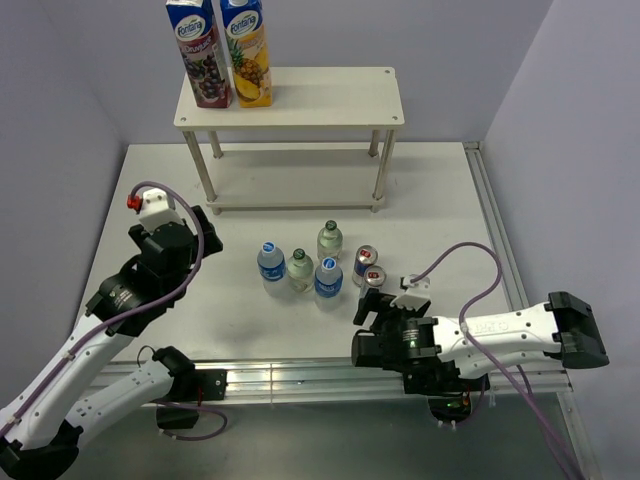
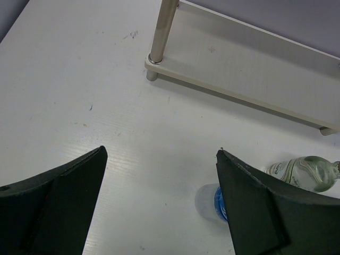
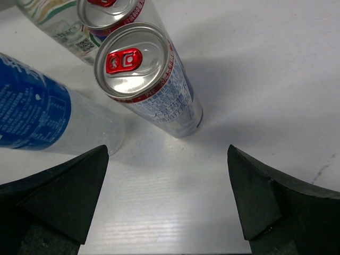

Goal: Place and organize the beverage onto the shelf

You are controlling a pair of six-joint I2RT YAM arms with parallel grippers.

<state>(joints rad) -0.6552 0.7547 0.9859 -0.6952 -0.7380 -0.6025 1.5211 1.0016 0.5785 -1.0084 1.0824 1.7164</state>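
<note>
The near silver can (image 1: 374, 277) (image 3: 152, 82) stands in front of the other can, closest to my fingers, so I need to lower my right gripper next and move it outward around that near can.
The white two-tier shelf (image 1: 300, 100) stands at the back of the table. A purple juice carton (image 1: 200, 55) and a yellow one (image 1: 247, 50) stand on the left of its top board. Two blue-label bottles (image 1: 271, 265) (image 1: 328, 278), two clear green bottles (image 1: 300, 268) (image 1: 329, 240) and two cans (image 1: 370, 270) stand in a group on the table. My right gripper (image 1: 378, 305) (image 3: 167, 202) is open and empty, just in front of the near can (image 3: 143, 79). My left gripper (image 1: 208, 235) (image 2: 159, 202) is open and empty, left of the bottles.
The left wrist view shows the shelf's lower board (image 2: 255, 64), its front left leg (image 2: 162, 32), a blue bottle (image 2: 212, 202) half hidden by my right finger, and a green bottle (image 2: 303, 172). A metal rail (image 1: 300, 375) runs along the near table edge.
</note>
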